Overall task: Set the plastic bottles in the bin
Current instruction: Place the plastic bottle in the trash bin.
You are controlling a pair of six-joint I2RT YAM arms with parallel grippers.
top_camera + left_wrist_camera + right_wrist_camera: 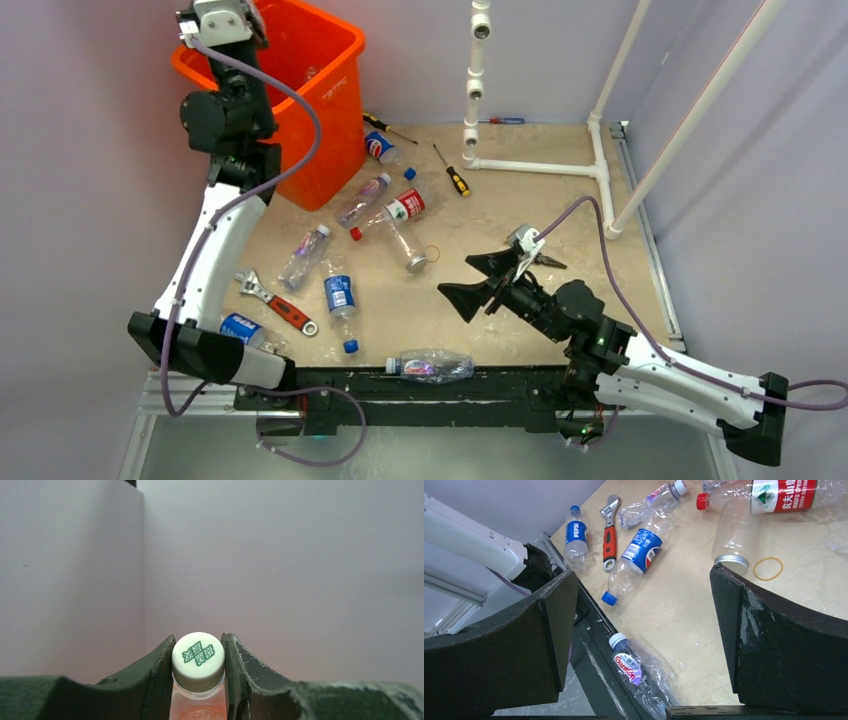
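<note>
Next, my left gripper tips down from facing the lilac wall and turns over the bin's opening to release the bottle.
My left gripper (198, 639) is shut on the white-capped neck of an orange-tinted bottle (198, 700), facing the lilac wall. In the top view the left wrist (224, 14) is raised over the orange bin (335, 95) at the back left. My right gripper (458, 277) is open and empty above the table's middle right. Several bottles lie on the table: a Pepsi one (380, 148) by the bin, a red-labelled one (403, 207), a blue-labelled one (340, 293), and a crumpled one (432, 366) at the front edge, which also shows between the right fingers (636, 667).
A red-handled wrench (277, 301) lies near the left arm. Screwdrivers (453, 174) and a white pipe frame (540, 167) are at the back. Pliers (549, 261) lie behind the right gripper. A rubber band (432, 252) lies by a clear jar (405, 243).
</note>
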